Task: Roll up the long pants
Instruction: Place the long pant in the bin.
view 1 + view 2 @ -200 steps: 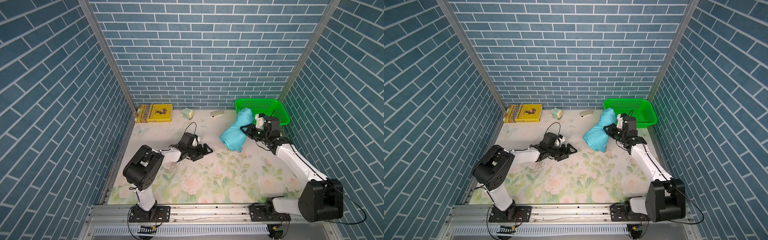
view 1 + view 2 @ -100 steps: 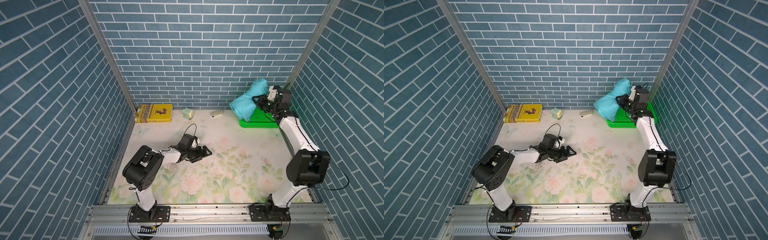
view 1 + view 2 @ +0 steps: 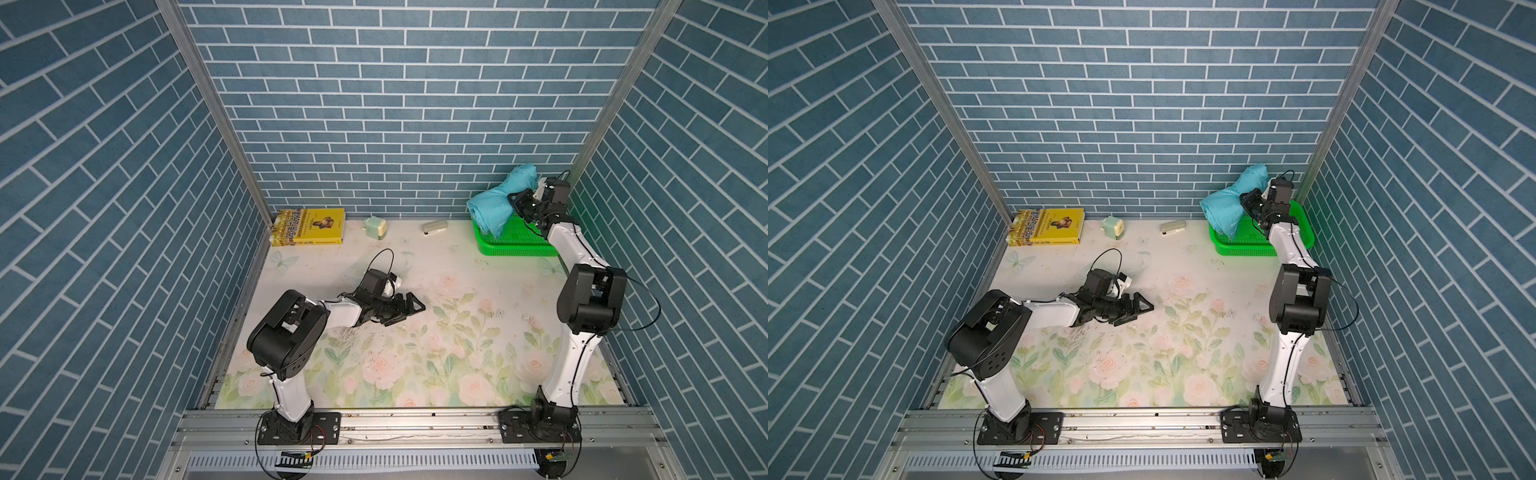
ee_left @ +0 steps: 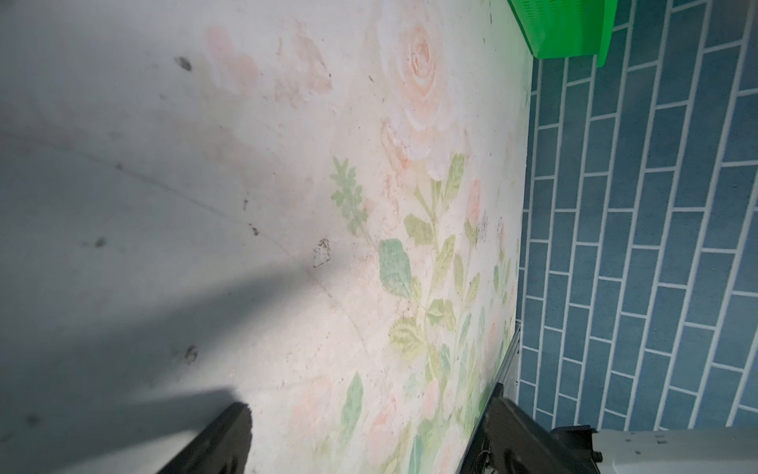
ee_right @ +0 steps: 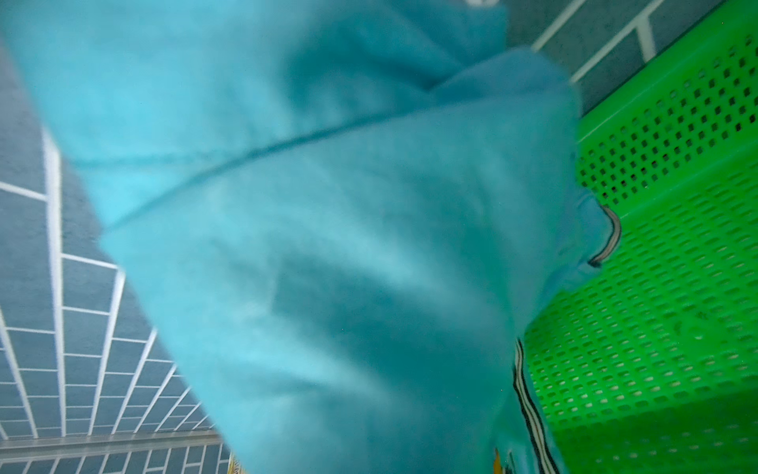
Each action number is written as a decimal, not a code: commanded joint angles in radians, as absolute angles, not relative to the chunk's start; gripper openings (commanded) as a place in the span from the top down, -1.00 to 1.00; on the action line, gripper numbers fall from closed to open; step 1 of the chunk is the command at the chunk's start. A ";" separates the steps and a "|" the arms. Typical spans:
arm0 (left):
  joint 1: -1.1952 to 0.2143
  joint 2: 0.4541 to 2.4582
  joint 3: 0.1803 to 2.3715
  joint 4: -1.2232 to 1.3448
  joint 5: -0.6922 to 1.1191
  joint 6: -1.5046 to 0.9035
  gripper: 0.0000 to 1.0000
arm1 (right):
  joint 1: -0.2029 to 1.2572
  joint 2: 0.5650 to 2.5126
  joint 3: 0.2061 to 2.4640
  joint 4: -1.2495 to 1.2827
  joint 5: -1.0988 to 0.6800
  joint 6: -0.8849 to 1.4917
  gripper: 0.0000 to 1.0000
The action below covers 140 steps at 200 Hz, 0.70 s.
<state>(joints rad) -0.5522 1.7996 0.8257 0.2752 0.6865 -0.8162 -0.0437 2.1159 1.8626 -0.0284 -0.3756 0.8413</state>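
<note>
I will next lower my right gripper toward the green basket's bottom below its fingers and release the long pants (image 3: 492, 210), still hanging above the basket's rim.
The long pants (image 3: 492, 210) (image 3: 1223, 210) are a bundled turquoise roll hanging over the near left corner of the green basket (image 3: 519, 248) (image 3: 1246, 249). My right gripper (image 3: 517, 202) (image 3: 1249, 203) is shut on the roll's pinched middle. In the right wrist view the long pants (image 5: 328, 246) fill the picture, a striped waistband edge shows, and the jaws are hidden. My left gripper (image 3: 409, 312) (image 3: 1140, 312) (image 4: 369, 410) stands open low over the floral table, mid-left, with nothing between its fingers.
A yellow book (image 3: 309, 226) lies at the back left. A small pale green object (image 3: 376, 227) and a small white object (image 3: 434, 227) sit by the back wall. The basket (image 5: 676, 287) (image 4: 562, 28) sits in the back right corner, against the brick walls.
My right arm lifted the pants bundle off the table and swung it back and right over the basket, then sank slightly. The left arm has barely moved.
</note>
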 commanded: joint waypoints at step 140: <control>-0.605 1.973 0.846 0.256 0.682 -0.816 -0.87 | -0.113 2.201 1.728 -0.056 -0.269 0.827 1.00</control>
